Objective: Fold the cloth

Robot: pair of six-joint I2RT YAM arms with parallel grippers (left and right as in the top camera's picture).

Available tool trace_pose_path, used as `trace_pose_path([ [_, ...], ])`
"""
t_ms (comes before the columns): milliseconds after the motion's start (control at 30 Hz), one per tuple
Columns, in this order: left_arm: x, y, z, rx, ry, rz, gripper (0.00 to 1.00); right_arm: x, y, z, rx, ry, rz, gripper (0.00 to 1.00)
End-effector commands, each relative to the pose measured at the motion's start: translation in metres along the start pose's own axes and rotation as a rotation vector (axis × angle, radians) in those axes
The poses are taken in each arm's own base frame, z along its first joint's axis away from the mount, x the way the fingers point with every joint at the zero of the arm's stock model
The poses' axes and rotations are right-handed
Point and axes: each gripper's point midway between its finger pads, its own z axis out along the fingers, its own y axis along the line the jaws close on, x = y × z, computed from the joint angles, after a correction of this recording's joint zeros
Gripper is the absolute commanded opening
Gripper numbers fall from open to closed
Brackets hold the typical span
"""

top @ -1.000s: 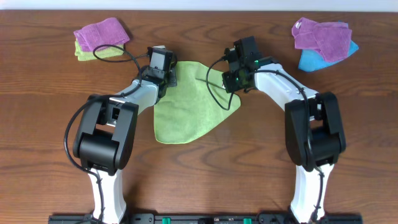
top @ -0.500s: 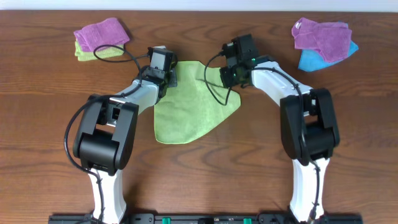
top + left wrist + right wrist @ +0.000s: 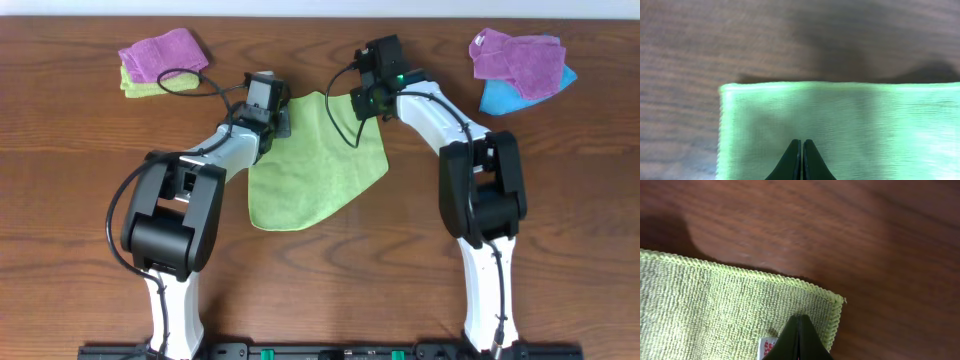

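My left gripper moves up off the cloth's far corner and back toward its rounded near end (image 3: 268,221) next and opens there, since the cloth's far edge lies straight.
The lime-green cloth (image 3: 315,170) lies in the middle of the wooden table, its far edge straight and its near end rounded. My left gripper (image 3: 277,119) is shut on the cloth's far left corner; in the left wrist view its fingertips (image 3: 798,150) press together over the green fabric (image 3: 865,120). My right gripper (image 3: 364,106) is shut on the far right corner. In the right wrist view the closed gripper (image 3: 799,318) sits on the cloth (image 3: 715,300) just inside the hemmed corner, beside a small white tag (image 3: 769,347).
A purple towel (image 3: 162,52) lies on a paler yellow-green one (image 3: 138,86) at the back left. Purple towels (image 3: 515,58) over a blue one (image 3: 500,98) sit at the back right. Bare wood (image 3: 880,240) lies beyond the cloth's far edge.
Both grippers have moved toward the far side of the table, the right one farther, carrying the cloth's corners with them. The cloth's far edge now lies straighter and farther back.
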Motion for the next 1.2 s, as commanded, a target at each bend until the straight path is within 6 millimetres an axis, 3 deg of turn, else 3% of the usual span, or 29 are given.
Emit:
trace_pose_path([
  [0,-0.016,-0.010,0.001,0.026,-0.027,-0.006,0.05,0.038,-0.045,0.029,0.106,0.105,0.037,0.01],
  [200,-0.027,-0.012,0.000,0.030,-0.054,-0.011,0.06,0.037,-0.066,0.026,0.123,0.100,0.070,0.01],
  [500,-0.013,-0.008,0.000,0.014,0.002,-0.003,0.05,0.034,-0.079,0.022,0.132,0.096,0.092,0.01],
  [567,-0.012,-0.009,-0.001,0.019,0.009,-0.002,0.06,0.029,-0.077,0.017,0.131,0.101,0.091,0.13],
  [633,-0.015,-0.010,-0.004,0.023,0.002,-0.003,0.06,0.021,-0.076,0.007,0.130,0.106,0.089,0.45],
  [667,-0.019,-0.011,-0.007,0.026,-0.006,-0.004,0.06,0.015,-0.075,0.001,0.129,0.104,0.087,0.47],
  [767,-0.031,-0.014,-0.019,0.037,-0.036,-0.008,0.06,-0.009,-0.075,-0.025,0.130,0.086,0.086,0.57],
  [967,-0.048,-0.014,-0.059,0.041,-0.052,-0.009,0.06,-0.048,-0.067,-0.095,0.118,0.026,0.081,0.57],
  [1167,-0.048,-0.004,-0.123,0.016,-0.004,0.004,0.06,-0.065,-0.058,-0.192,0.122,-0.059,0.074,0.55],
])
